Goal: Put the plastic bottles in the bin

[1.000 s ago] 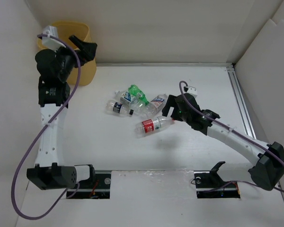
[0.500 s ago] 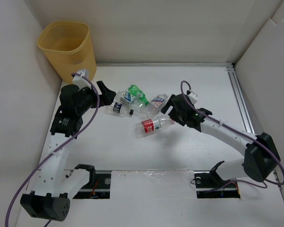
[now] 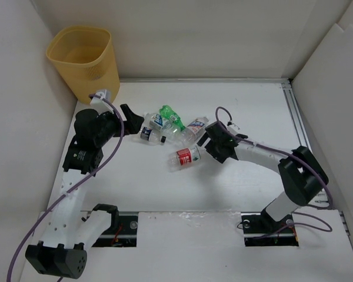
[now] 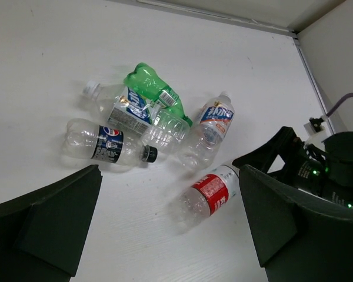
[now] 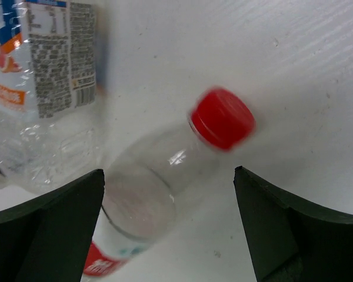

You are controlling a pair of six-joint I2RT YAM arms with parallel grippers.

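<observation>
The right gripper stays low next and closes its fingers onto the red-labelled bottle's clear shoulder behind the red cap, since they already stand on either side.
Several small clear plastic bottles lie in a heap mid-table: a green one, a black-labelled one, a blue-labelled one and a white-blue one. A red-labelled bottle lies apart in front of them. The yellow-orange bin stands at the back left. My left gripper is open and empty, just left of the heap and above the table. My right gripper is open, its fingers on either side of the red-labelled bottle's shoulder, near the red cap.
White walls close in the table on the left, back and right. A metal rail runs along the right edge. The right gripper shows in the left wrist view, beside the red-labelled bottle.
My left arm has swung from over the bin down to a spot well above the table, beside the heap. My right gripper has come down onto the cap end of the red-labelled bottle.
</observation>
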